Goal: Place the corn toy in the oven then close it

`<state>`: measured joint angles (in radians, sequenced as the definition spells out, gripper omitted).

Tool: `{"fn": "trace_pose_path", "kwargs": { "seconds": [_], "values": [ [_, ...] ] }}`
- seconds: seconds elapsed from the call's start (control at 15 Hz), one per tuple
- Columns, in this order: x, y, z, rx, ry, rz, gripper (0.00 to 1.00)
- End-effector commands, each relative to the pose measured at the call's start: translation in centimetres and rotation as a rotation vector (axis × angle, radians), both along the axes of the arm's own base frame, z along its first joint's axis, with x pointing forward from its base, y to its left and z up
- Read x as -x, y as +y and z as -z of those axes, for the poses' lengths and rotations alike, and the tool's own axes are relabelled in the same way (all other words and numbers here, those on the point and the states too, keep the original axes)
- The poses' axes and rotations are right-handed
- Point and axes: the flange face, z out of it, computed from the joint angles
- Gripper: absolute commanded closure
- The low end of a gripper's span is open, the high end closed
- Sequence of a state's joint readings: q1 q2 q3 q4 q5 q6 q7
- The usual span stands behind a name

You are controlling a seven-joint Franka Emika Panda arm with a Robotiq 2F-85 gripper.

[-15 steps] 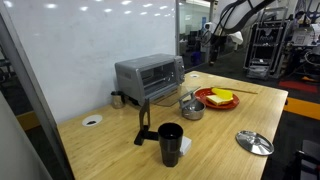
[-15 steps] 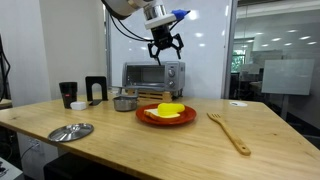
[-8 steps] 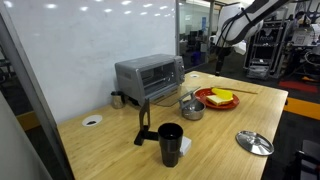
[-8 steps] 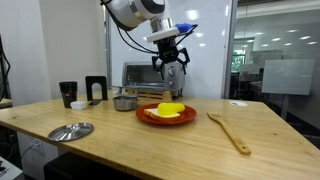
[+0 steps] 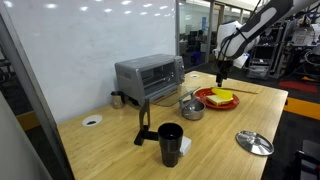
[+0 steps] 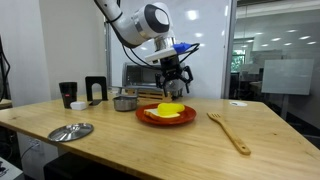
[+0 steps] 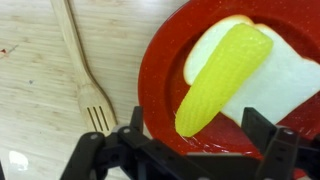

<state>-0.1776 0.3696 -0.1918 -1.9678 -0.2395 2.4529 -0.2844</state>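
The robot's gripper will next go down onto the near end of the corn toy [image 5: 223,93], because its open fingers are still above the plate, one on each side of the cob.
The corn toy [image 7: 222,80], a bright yellow cob, lies on a white toast slice [image 7: 290,85] on a red plate [image 7: 165,70]. In the wrist view my gripper [image 7: 198,125] is open, one finger on each side of the cob's near end, touching nothing. In both exterior views the gripper [image 5: 222,76] [image 6: 174,88] hangs just above the plate [image 5: 203,99] [image 6: 148,118] and the corn [image 6: 171,108]. The silver-grey oven [image 5: 148,76] [image 6: 140,76] stands behind the plate near the wall, and its glass door is folded down open.
A wooden fork [image 7: 85,70] [image 6: 230,130] lies beside the plate. A small metal pot [image 5: 191,108], a black cup [image 5: 170,143], a black stand [image 5: 143,125] and a round metal lid [image 5: 254,142] [image 6: 70,131] share the wooden table.
The arm has come down towards the plate. The gripper stayed open. Nothing on the table moved.
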Motion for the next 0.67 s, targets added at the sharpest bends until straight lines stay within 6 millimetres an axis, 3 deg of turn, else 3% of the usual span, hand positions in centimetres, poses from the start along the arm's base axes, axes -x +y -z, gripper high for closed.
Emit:
{"fn": "trace_pose_path", "kwargs": {
  "seconds": [0.0, 0.6],
  "values": [
    [-0.3, -0.1, 1.7, 0.005, -0.067, 0.085, 0.00],
    [0.2, 0.9, 5.8, -0.097, -0.109, 0.218, 0.00]
  ]
}}
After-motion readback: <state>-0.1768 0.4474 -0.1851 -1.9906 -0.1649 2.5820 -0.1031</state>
